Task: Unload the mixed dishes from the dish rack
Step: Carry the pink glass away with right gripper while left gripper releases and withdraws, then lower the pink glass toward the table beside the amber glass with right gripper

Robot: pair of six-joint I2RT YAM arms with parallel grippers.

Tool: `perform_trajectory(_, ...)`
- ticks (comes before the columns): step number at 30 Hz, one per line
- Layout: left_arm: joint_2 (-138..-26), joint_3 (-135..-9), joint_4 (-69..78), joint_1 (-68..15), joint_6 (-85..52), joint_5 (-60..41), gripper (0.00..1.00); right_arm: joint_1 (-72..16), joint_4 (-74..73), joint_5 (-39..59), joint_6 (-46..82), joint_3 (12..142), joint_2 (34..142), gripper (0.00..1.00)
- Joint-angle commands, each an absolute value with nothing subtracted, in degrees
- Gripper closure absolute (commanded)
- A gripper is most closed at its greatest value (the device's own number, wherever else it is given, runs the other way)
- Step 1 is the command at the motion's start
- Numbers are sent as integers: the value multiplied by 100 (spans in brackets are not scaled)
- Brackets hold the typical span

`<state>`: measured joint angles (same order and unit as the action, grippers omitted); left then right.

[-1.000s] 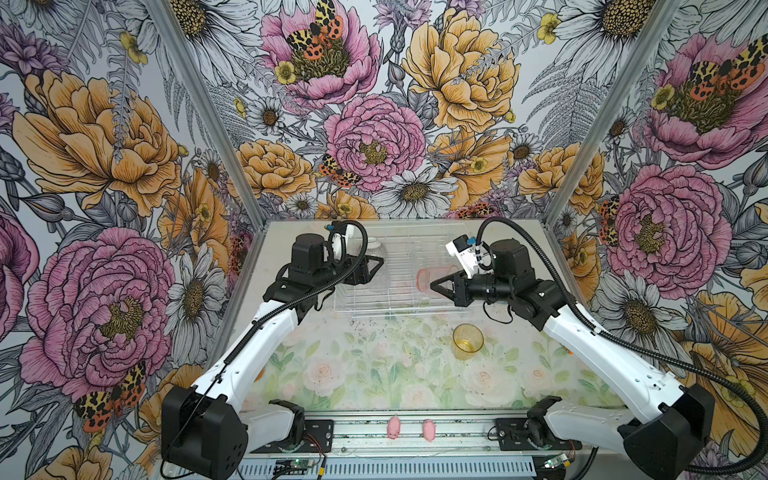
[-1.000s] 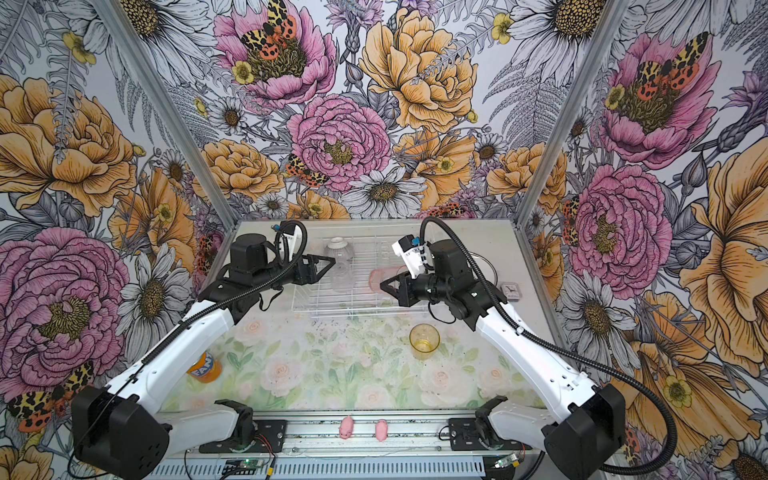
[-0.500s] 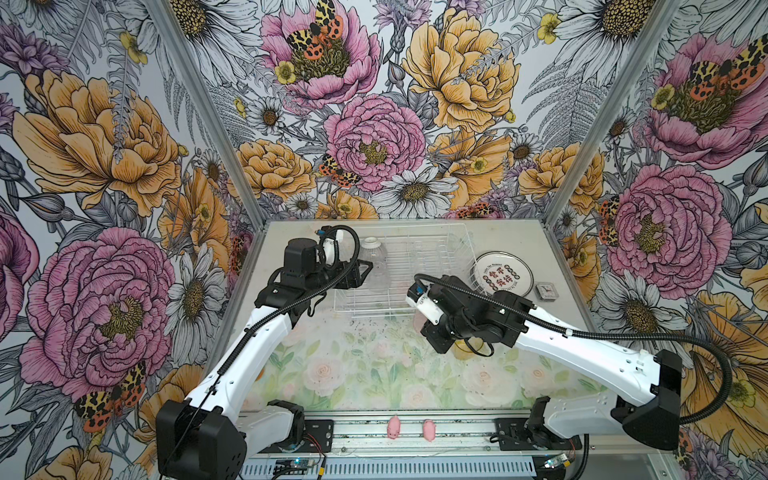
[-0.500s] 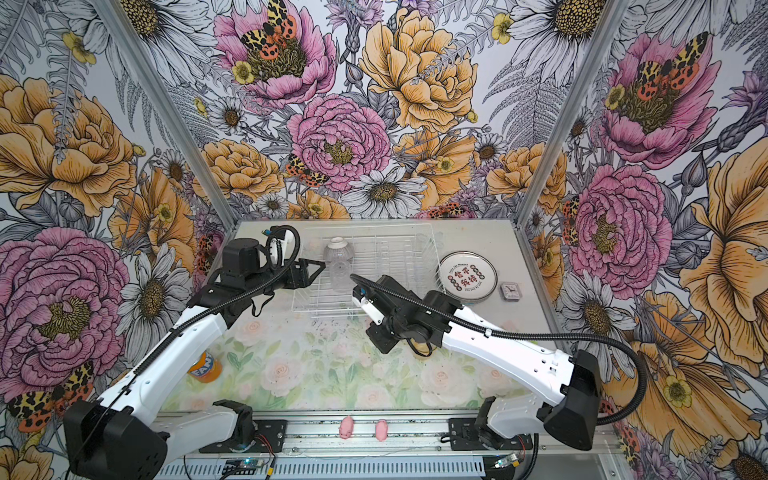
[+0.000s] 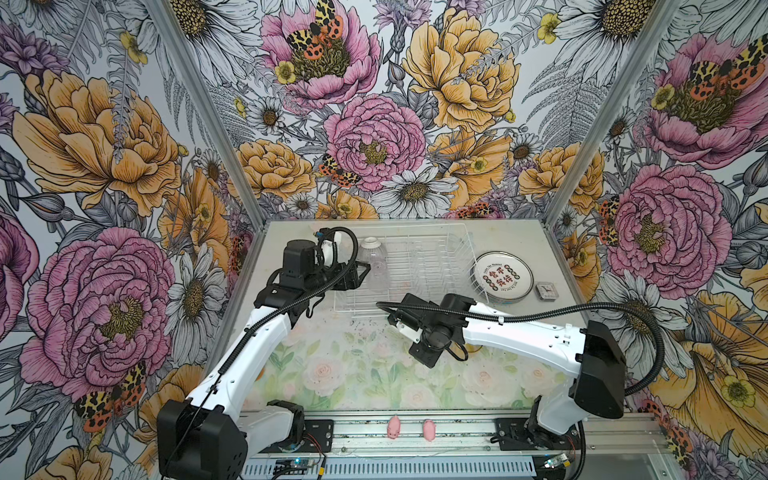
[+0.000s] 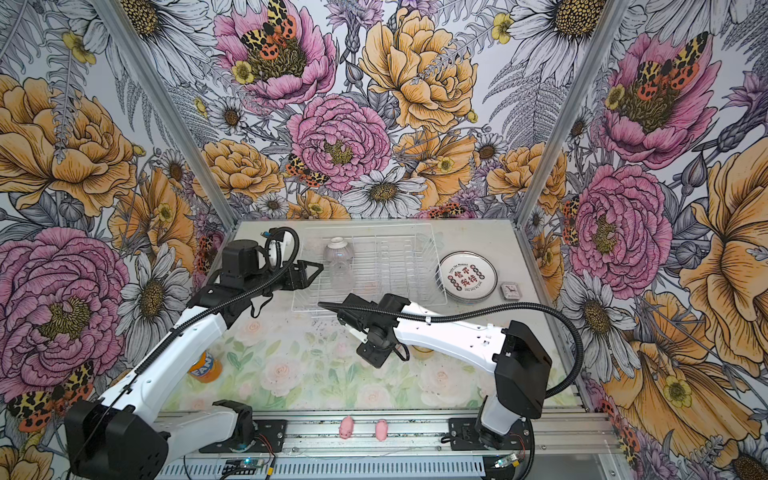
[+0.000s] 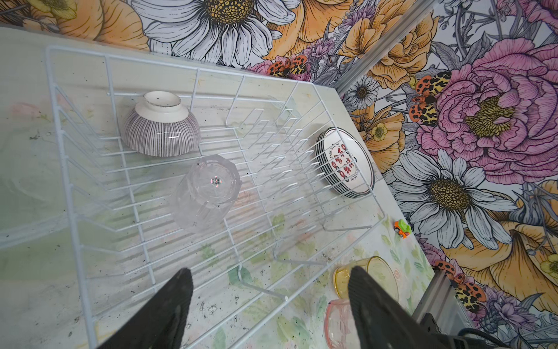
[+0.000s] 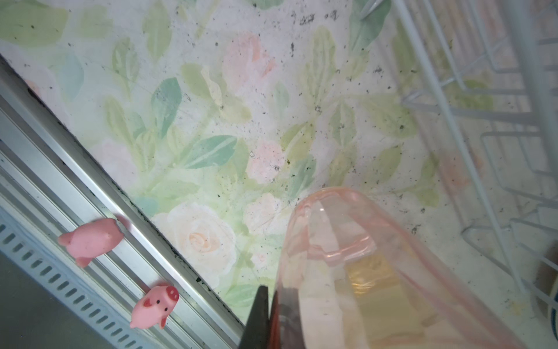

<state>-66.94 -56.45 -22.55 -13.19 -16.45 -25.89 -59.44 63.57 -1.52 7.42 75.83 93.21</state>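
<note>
The pink tumbler's side comes down with my right gripper toward the tabletop (image 8: 336,218) beside the amber tumbler next for release there, since that open spot lies below my gripper.
The white wire dish rack (image 5: 465,235) (image 6: 429,239) (image 7: 211,72) holds an upturned ribbed grey bowl (image 5: 372,245) (image 6: 338,247) (image 7: 160,130) and an upturned clear tumbler (image 5: 376,270) (image 6: 343,276) (image 7: 208,190). A stack of plates (image 5: 503,276) (image 6: 467,276) (image 7: 344,163) lies on the table right of the rack. My left gripper (image 5: 357,274) (image 6: 309,272) (image 7: 270,272) hangs open over the rack's near left corner. In front of the rack, my right gripper (image 5: 426,357) (image 6: 376,355) (image 8: 273,294) is shut on the pink tumbler's (image 8: 347,241) (image 7: 338,323) wall, beside the amber tumbler (image 7: 374,272) (image 6: 424,354).
Two pink pig figures (image 5: 392,427) (image 5: 429,429) sit on the front rail. A small square clock (image 5: 545,291) lies right of the plates, and a toy car (image 7: 401,228) lies nearby. An orange soda bottle (image 6: 205,368) lies under the left arm.
My right arm has swung from above the rack down to the table in front of it, carrying the pink tumbler next to the amber one. The left gripper shifted slightly and stays open.
</note>
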Motion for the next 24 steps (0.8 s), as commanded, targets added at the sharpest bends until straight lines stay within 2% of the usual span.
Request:
perform_trajectory(1, -6782, -5631, -2250, -1257, -1538, -2563, 18, -5943, 6425, -257, 529, 7677, 9460, 100)
perform_trajectory(24, -7064, -5691, -2205, -1151, -1478, -2702, 19, -5403, 6311, 124, 42, 7708, 10063, 100)
